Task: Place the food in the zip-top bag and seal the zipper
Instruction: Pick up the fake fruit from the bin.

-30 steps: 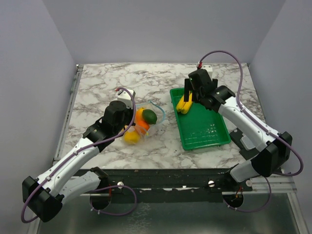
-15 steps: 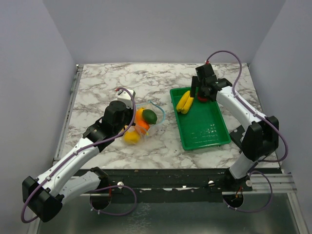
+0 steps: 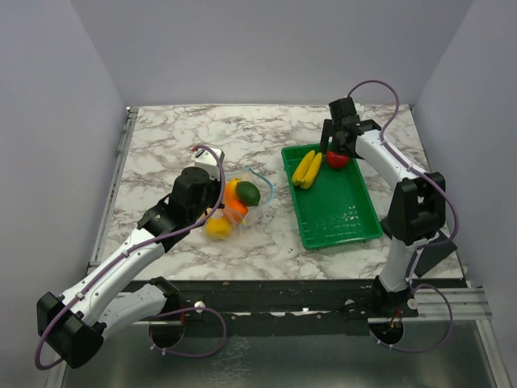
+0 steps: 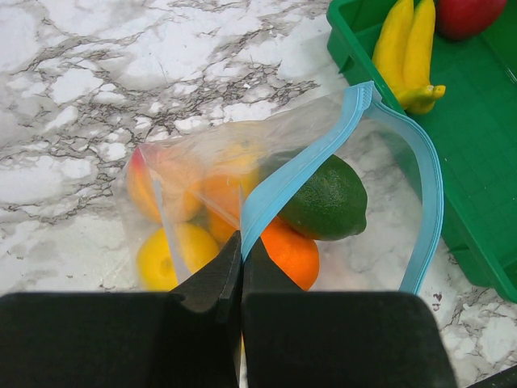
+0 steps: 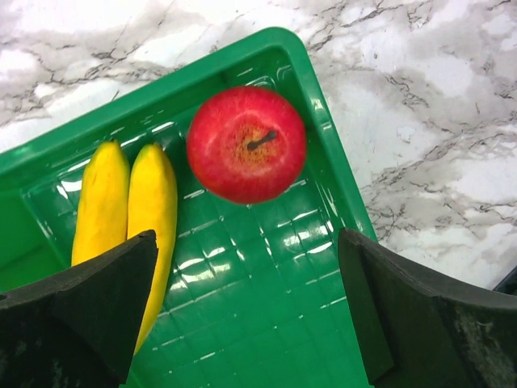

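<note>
I should lower my right gripper's open fingers around the sides of the red apple [image 3: 338, 158], between the banana bunch and the green tray's rim, as it lies below, still outside the bag [image 3: 252, 196].
The clear zip-top bag [image 3: 252, 196] lies on the marble left of the green tray. My left gripper [image 4: 241, 241] is shut on its light blue zipper [image 4: 300, 164], holding the mouth up and open. Food in the bag: a green lime [image 4: 327, 202], an orange [image 4: 292, 252], a yellow lemon [image 4: 166, 257] and other orange and red fruit. A red apple [image 5: 246, 144] and a yellow banana bunch [image 5: 129, 202] lie at the far end of the tray. My right gripper [image 5: 246, 242] hangs open above that end, just short of the apple [image 3: 338, 158], with nothing between its fingers.
The green ribbed tray [image 3: 343, 220] stands right of centre, its long side running away from me; its near half holds nothing. Its far-right rim [image 5: 323, 97] is close to the apple. Grey walls enclose the marble table [image 3: 161, 145] on three sides.
My right gripper has swung right and back from over the bananas to over the apple, its jaws spreading a little wider. The left arm and the bag have not moved.
</note>
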Available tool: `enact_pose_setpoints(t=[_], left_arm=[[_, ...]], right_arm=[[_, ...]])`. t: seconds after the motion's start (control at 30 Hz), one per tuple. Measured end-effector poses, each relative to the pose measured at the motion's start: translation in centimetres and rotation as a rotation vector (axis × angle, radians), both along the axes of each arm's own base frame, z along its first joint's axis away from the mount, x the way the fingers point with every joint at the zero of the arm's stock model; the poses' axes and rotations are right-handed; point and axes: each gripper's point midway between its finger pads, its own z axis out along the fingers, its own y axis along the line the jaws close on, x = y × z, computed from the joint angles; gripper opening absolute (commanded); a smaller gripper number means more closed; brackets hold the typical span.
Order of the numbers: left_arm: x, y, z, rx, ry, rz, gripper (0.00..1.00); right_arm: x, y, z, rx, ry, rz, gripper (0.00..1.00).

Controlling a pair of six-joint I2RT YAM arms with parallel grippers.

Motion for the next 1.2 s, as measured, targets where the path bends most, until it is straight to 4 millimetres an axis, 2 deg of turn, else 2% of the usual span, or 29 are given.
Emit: enact_pose_setpoints(t=[0.4,0.87,1.0,1.2], left_arm=[[0.0,0.0,0.0,0.000,0.000,0.000,0.00],[0.0,0.0,0.0,0.002,-0.001,-0.001,0.00],[0.0,0.0,0.0,0.004,-0.002,-0.002,0.00],[0.0,0.0,-0.1,0.006,-0.001,-0.003,0.00]], right_arm=[[2.8,-0.3,-2.4,0.022,0.020,-0.046,0.98],[2.9,-1.0,-6.0,0.023,0.087,-0.085,0.94],[2.9,-1.1,-6.7,0.020,0.100,-0.089,0.89],[3.3,-1.1,-6.6,0.025,0.085,-0.090,0.70]])
